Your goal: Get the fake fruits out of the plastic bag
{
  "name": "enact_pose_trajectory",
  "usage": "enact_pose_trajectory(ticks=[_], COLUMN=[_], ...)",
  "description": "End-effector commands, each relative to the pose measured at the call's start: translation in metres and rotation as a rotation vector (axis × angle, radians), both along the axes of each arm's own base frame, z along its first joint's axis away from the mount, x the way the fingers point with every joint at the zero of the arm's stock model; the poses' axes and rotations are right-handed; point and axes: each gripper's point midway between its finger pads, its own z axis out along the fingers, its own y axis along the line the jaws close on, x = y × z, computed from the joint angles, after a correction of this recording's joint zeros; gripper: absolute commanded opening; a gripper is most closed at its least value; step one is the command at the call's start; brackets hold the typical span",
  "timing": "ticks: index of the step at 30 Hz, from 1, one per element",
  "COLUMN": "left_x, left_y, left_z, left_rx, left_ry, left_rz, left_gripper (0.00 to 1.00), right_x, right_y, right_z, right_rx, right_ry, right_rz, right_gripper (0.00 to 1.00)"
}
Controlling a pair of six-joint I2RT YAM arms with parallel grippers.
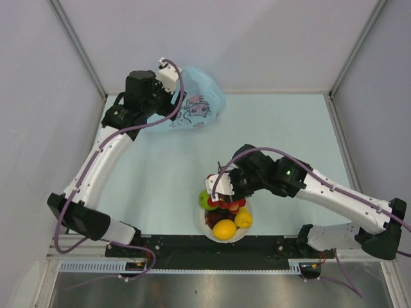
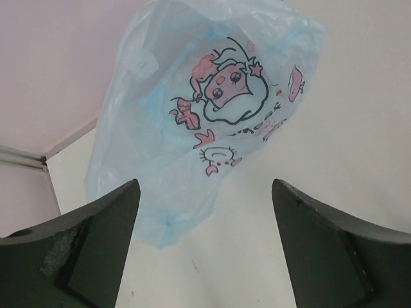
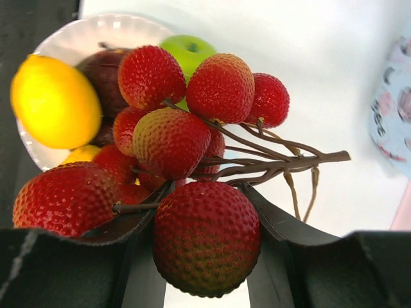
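Next, my right gripper brings the red bunch of fake fruit back, lowers it in and releases, since the white bowl (image 1: 204, 224) with the other fruits lies below and back.
The plastic bag (image 1: 200, 106), light blue with a pink cartoon print, lies crumpled at the back of the table. My left gripper (image 1: 178, 96) hovers at its left edge, and in the left wrist view it (image 2: 205, 186) stands open with nothing between its fingers; the bag (image 2: 192, 96) is just beyond them. My right gripper (image 3: 207, 192) is shut on one round fruit of a bunch of red bumpy fruits (image 3: 170, 138), held just over the white bowl (image 1: 204, 224). In the bowl lie a lemon (image 1: 225, 229), a green apple (image 1: 205, 199) and a dark red fruit (image 3: 106, 70).
A black rail (image 1: 192, 253) runs along the near table edge just below the bowl. Grey enclosure walls (image 1: 38, 96) close in the left, right and back sides. The bag's edge (image 3: 392, 115) shows at the right of the right wrist view.
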Motion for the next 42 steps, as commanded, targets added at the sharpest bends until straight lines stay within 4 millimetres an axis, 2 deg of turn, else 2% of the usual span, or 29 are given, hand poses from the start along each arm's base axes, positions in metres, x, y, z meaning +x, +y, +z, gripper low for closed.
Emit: enact_pose_trajectory(ticks=[1, 5, 6, 11, 22, 28, 33, 36, 37, 40, 42], left_x=[-0.024, -0.041, -0.047, -0.056, -0.064, -0.062, -0.055, -0.054, -0.052, -0.050, -0.049], left_y=[0.010, 0.019, 0.017, 0.020, 0.030, 0.031, 0.026, 0.023, 0.022, 0.020, 0.018], left_z=[0.002, -0.004, 0.000, -0.001, -0.006, -0.006, -0.009, -0.008, -0.008, -0.008, -0.009], left_rx=[-0.042, -0.045, -0.062, -0.100, -0.125, -0.145, -0.167, -0.179, -0.179, -0.182, -0.183], left_ry=[-0.012, -0.012, -0.018, -0.009, 0.010, 0.016, 0.034, 0.038, 0.042, 0.048, 0.051], left_rz=[0.009, 0.015, -0.006, -0.006, 0.004, 0.003, -0.005, -0.015, -0.016, -0.022, -0.029], left_gripper=[0.89, 0.89, 0.89, 0.89, 0.89, 0.89, 0.88, 0.88, 0.88, 0.88, 0.88], right_x=[-0.021, -0.027, -0.028, -0.032, -0.033, -0.030, -0.031, -0.031, -0.031, -0.032, -0.033], right_y=[0.006, 0.009, 0.010, 0.007, -0.002, -0.005, -0.008, -0.009, -0.010, -0.012, -0.013], right_z=[-0.011, -0.017, -0.019, -0.026, -0.047, -0.051, -0.051, -0.052, -0.050, -0.050, -0.051], right_rx=[-0.045, -0.063, -0.065, -0.082, -0.106, -0.111, -0.115, -0.118, -0.114, -0.111, -0.118], right_ry=[-0.014, -0.006, -0.002, -0.001, -0.014, -0.023, -0.026, -0.021, -0.023, -0.023, -0.024], right_rz=[0.101, 0.114, 0.116, 0.130, 0.126, 0.106, 0.101, 0.100, 0.096, 0.096, 0.111], right_gripper=[0.00, 0.00, 0.00, 0.00, 0.00, 0.09, 0.10, 0.20, 0.29, 0.43, 0.46])
